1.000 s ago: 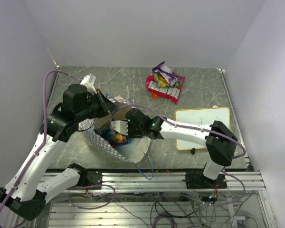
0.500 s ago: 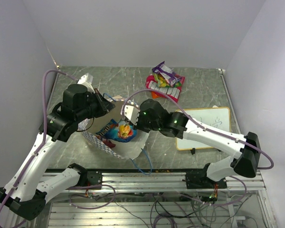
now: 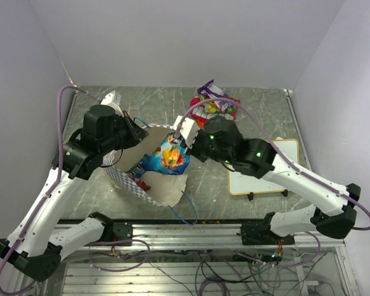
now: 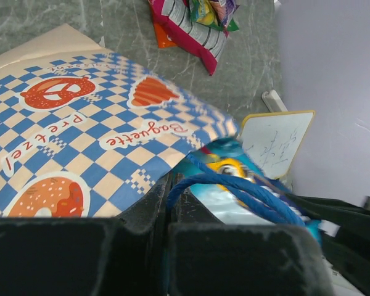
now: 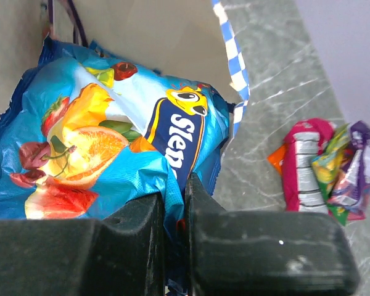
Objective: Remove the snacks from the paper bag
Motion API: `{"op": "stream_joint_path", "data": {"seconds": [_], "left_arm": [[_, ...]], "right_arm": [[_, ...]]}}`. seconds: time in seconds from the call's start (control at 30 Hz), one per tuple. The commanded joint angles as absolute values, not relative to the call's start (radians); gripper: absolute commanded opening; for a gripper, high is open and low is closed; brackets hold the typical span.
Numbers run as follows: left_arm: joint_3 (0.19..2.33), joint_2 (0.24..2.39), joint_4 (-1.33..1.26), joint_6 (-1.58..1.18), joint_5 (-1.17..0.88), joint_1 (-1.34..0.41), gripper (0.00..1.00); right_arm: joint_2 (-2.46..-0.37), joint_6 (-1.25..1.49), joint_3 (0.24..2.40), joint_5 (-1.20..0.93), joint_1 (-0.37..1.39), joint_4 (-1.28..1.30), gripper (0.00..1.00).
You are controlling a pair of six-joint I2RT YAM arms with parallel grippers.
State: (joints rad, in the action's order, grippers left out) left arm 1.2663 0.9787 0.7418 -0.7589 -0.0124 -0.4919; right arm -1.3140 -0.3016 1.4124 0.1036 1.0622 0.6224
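Note:
My right gripper will next move outward from the bag's opening, then down over the packet pile with other snacks, to release the blue packet.
The cream paper bag with a blue-and-white checkered band lies tilted on the table, mouth facing right. My left gripper is shut on its blue string handle, holding the bag's upper edge. My right gripper is shut on the edge of a blue fruit-printed snack packet, which hangs at the bag's mouth; it fills the right wrist view. A pile of red-and-white, green-yellow and purple packets lies on the table behind, also in the right wrist view.
A white framed writing board lies on the table to the right, partly under my right arm. A loose blue string handle trails off the bag toward the near table edge. White walls close in the back and sides.
My right gripper has risen out of the bag and moved back and right, pulling the blue packet up to the bag's mouth. The left gripper has held the handle nearly still.

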Motion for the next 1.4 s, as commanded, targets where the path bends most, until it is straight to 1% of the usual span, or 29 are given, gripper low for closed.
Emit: {"op": "stream_joint_path", "data": {"seconds": [0.0,0.1,0.27,0.47,0.63,0.83,1.03,1.37], "left_arm": [[1.295,0.986,0.751,-0.767,0.037,-0.487,0.07],[1.277,0.977,0.761,-0.821,0.064,-0.488,0.07],[1.295,0.981,0.802,-0.822,0.084,-0.488,0.07],[1.293,0.980,0.825,-0.822,0.088,-0.488,0.07],[1.280,0.991,0.822,-0.837,0.052,-0.487,0.07],[1.318,1.008,0.857,-0.821,0.068,-0.487,0.07],[1.371,1.049,0.920,-0.797,0.033,-0.487,0.07],[1.391,1.027,0.901,-0.803,-0.031,-0.488,0.07]], "right_arm": [[-1.227,-0.292,1.520,0.143,1.061,0.509,0.00],[-1.213,-0.311,1.560,0.159,1.061,0.519,0.00],[-1.189,-0.347,1.589,0.197,1.062,0.520,0.00],[-1.187,-0.408,1.612,0.324,1.059,0.484,0.00],[-1.197,-0.487,1.632,0.455,1.060,0.370,0.00],[-1.227,-0.600,1.598,0.653,1.043,0.148,0.00],[-1.382,-0.522,1.745,0.561,0.825,0.208,0.00],[-1.591,-0.382,1.783,0.486,0.597,0.128,0.00]]}}
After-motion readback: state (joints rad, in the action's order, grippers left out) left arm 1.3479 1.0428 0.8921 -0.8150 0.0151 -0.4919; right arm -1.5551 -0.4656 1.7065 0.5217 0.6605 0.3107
